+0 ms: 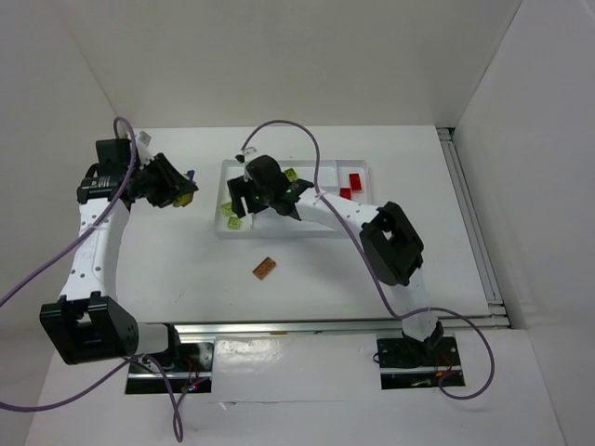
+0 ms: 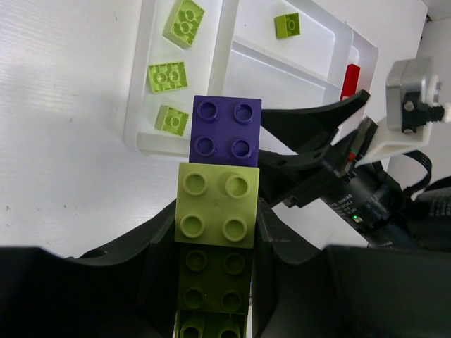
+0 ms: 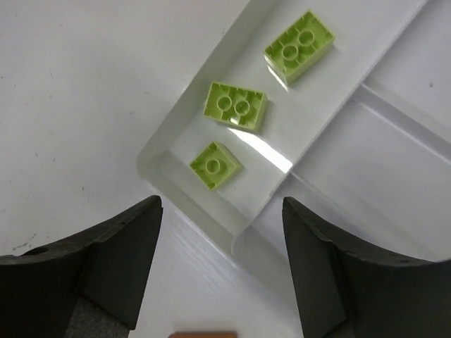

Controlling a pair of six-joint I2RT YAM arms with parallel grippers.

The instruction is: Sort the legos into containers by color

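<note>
The left gripper of the robot will swing back and down next, to the right in the top view, to let go, because bare tabletop beside the brown-orange lego (image 1: 265, 268) lies below it there.
My left gripper (image 1: 177, 190) is shut on a lego stack, left of the white tray (image 1: 297, 234). In the left wrist view the stack is a lime green brick (image 2: 217, 204) with a purple brick (image 2: 225, 127) at its tip, clamped in my left gripper (image 2: 217, 218). My right gripper (image 1: 244, 200) hangs open and empty over the tray's left end. In the right wrist view, my right gripper (image 3: 220, 204) is above the tray's corner (image 3: 184, 104). Three lime legos (image 3: 235, 105) lie in that narrow end section. A brown-orange lego (image 1: 265, 268) lies on the table.
Two red legos (image 1: 351, 184) lie in the tray's right part and one lime lego (image 1: 291, 175) in a long section. The left wrist view shows the tray (image 2: 137, 105), the right arm's gripper (image 2: 331, 162) beside it. White walls enclose the table.
</note>
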